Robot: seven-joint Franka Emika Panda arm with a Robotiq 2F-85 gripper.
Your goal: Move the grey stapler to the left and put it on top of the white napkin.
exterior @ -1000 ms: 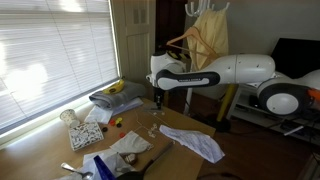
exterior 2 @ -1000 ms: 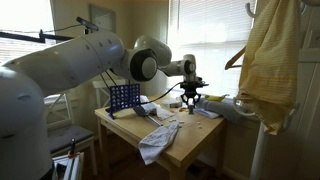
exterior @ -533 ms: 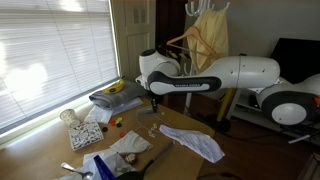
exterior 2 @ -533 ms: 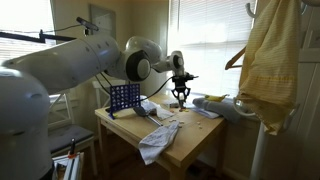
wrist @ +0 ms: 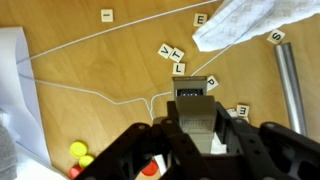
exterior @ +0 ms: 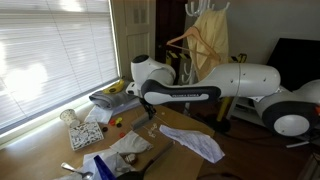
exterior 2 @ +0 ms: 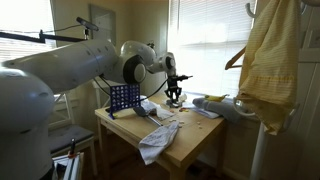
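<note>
My gripper moves across and down to the middle of the white napkin next and releases the grey stapler, which hangs in the air short of there.
My gripper point(wrist: 195, 138) is shut on the grey stapler point(wrist: 192, 108), which sticks out forward between the fingers. In both exterior views the gripper point(exterior: 143, 108) point(exterior 2: 174, 96) hangs above the wooden table with the stapler off the surface. The white napkin point(exterior: 130, 146) lies crumpled on the table, nearer the camera than the gripper and slightly to its left. A white crumpled sheet point(wrist: 250, 22) shows at the top right of the wrist view. I cannot tell whether it is the napkin or the cloth.
A longer white cloth strip point(exterior: 196, 143) lies to the right of the napkin. Letter tiles point(wrist: 172, 52), a thin white cord point(wrist: 90, 90), small red and yellow pieces point(wrist: 76, 152) and a metal rod point(wrist: 287, 80) lie below the gripper. A blue grid rack point(exterior 2: 122, 97) stands on the table.
The arm has swung the gripper and the held stapler to the left in both exterior views over the last second. The jaws have stayed shut on the stapler.
</note>
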